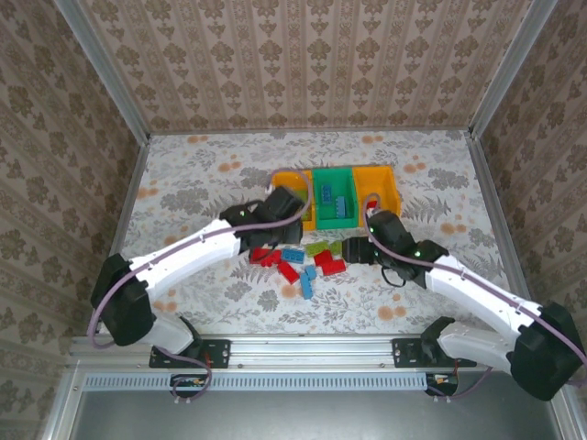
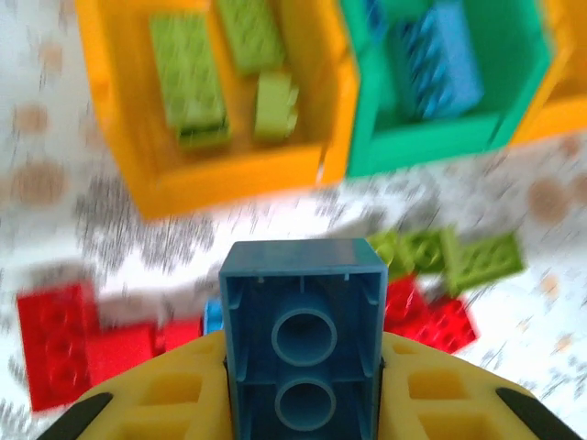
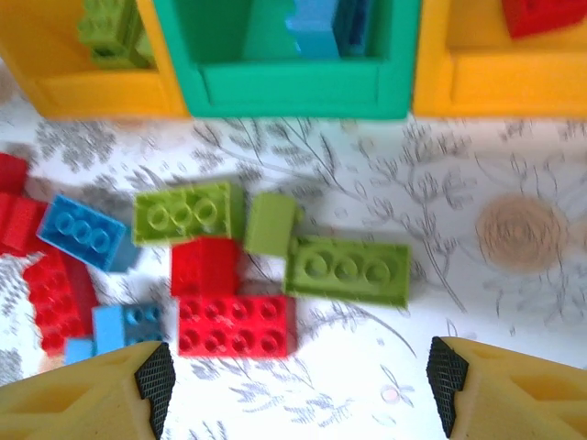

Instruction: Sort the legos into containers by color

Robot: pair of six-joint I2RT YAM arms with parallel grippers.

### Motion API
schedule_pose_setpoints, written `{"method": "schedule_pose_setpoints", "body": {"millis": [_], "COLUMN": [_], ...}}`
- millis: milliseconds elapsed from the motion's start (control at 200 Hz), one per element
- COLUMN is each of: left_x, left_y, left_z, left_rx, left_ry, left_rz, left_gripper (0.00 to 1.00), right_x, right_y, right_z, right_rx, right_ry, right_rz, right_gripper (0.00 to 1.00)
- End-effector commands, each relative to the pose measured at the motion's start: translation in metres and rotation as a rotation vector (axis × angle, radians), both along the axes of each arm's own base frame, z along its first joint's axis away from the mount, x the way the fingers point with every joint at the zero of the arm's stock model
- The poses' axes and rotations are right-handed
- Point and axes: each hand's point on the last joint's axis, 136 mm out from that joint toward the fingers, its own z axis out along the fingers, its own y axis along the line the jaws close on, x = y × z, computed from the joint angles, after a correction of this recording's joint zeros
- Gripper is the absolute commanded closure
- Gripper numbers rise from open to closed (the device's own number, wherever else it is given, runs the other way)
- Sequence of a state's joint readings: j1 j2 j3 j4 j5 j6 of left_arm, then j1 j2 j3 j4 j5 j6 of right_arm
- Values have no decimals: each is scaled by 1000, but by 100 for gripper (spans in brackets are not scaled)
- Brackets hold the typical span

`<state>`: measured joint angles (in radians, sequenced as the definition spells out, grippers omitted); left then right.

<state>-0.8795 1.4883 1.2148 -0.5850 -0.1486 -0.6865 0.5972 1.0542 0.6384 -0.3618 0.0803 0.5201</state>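
Observation:
The green middle container is farther out and already has blue legos in it. So my left gripper will carry the blue lego outward over the container next and let go of it there.
My left gripper (image 2: 303,390) is shut on a blue lego (image 2: 303,321), held underside toward the camera, near the left orange container (image 2: 229,179), which holds light green legos (image 2: 188,78). The green middle container (image 2: 422,147) holds blue legos (image 2: 445,64). My right gripper (image 3: 301,390) is open above the table, just right of the loose pile: a red eight-stud lego (image 3: 237,324), a red block (image 3: 204,266), two long green legos (image 3: 348,269) and blue ones (image 3: 83,232). The right orange container (image 3: 495,82) holds a red lego (image 3: 541,14). From above, the pile (image 1: 298,261) lies between both grippers.
The containers (image 1: 335,174) stand in a row at the middle back of the flower-patterned table (image 1: 202,174). Wallpapered walls close in the sides and back. A metal rail (image 1: 303,344) runs along the near edge. Bare cloth lies right of the pile (image 3: 477,302).

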Motion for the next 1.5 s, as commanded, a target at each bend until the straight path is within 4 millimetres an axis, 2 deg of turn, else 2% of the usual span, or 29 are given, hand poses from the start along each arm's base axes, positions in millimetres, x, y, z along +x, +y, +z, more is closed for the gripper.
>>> {"method": "schedule_pose_setpoints", "body": {"millis": [0, 130, 310, 485, 665, 750, 835, 865, 880, 1095, 1275, 1305, 1430, 1495], "left_x": [29, 61, 88, 110, 114, 114, 111, 109, 108, 91, 75, 72, 62, 56], "left_y": [-31, -66, -108, -120, -122, -118, -113, -111, -110, -83, -52, -46, -17, -1], "left_z": [12, 12, -1, -22, -28, -27, -20, -17, -15, 9, 20, 20, 14, 10], "left_rx": [-40, -111, -191, -209, -230, -225, -230, -234, -236, -240, -234, -229, -184, -156], "left_ry": [-53, -39, -1, 59, 62, 51, 28, 17, 13, -82, -145, -153, -173, -181], "left_rz": [-163, -255, -329, -294, -276, -261, -251, -252, -252, -209, -156, -149, -77, -44], "left_gripper": [76, 76, 77, 76, 57, 39, 16, 3, 0, 0, 0, 0, 0, 0], "right_x": [-12, -31, -47, -56, -59, -60, -61, -61, -61, -63, -67, -68, -68, -67], "right_y": [-3, 6, 13, 27, 40, 47, 54, 57, 59, 93, 124, 127, 141, 145], "right_z": [-14, -27, -37, -43, -48, -49, -47, -46, -45, -31, -33, -43, -57, -65], "right_rx": [44, 53, 19, 10, -16, -21, -30, -32, -33, -63, -125, -171, -270, -313], "right_ry": [-22, -31, -34, -30, -19, -16, -17, -20, -21, -38, -10, 10, 51, 71], "right_rz": [-71, -45, -10, 16, 36, 51, 68, 76, 81, 164, 223, 230, 245, 246], "right_gripper": [25, 25, 24, 24, 24, 24, 24, 24, 24, 24, 24, 24, 24, 28]}}
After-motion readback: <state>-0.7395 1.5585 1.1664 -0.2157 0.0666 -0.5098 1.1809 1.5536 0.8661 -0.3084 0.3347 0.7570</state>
